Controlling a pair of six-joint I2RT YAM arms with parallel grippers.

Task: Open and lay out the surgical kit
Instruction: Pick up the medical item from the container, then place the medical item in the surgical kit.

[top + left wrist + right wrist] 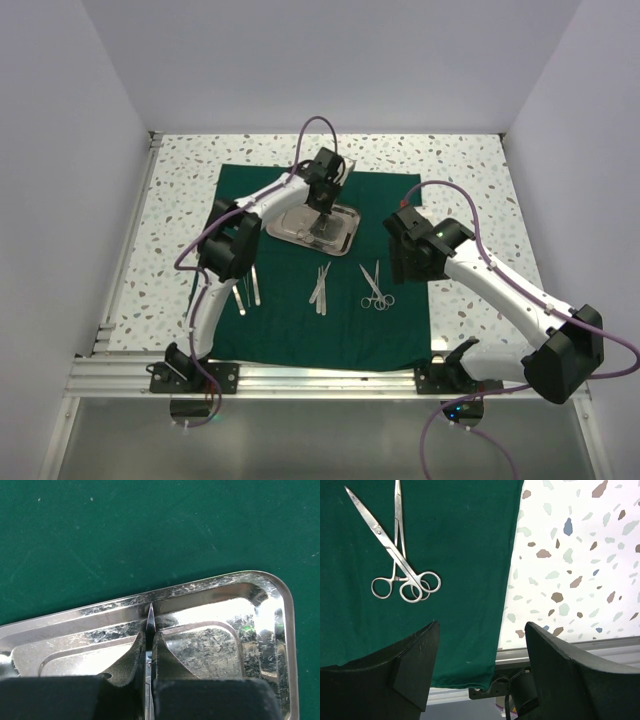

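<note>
The similar ring-handled scissors (375, 291) lie back from my left gripper and to its right in the top view. I will go up, move across, go down over them and let go.
The dark green cloth (290, 320) lies spread flat on the table. The shiny steel tray (290, 228) sits on its far half. My left gripper (325, 222) is over the tray (210, 595), shut on a slim pointed steel instrument (150, 617) whose tip sticks out past the fingers (131, 652). My right gripper (405, 262) is open and empty above the cloth's right edge (465, 555). Ring-handled scissors (395, 555) and forceps (398, 520) lie crossed on the cloth. Tweezers (321, 285) lie mid-cloth.
More slim steel instruments (248, 290) lie on the cloth's left side beside the left arm. Speckled tabletop (570, 555) borders the cloth on the right. An aluminium rail (320, 375) runs along the near edge. White walls enclose the table.
</note>
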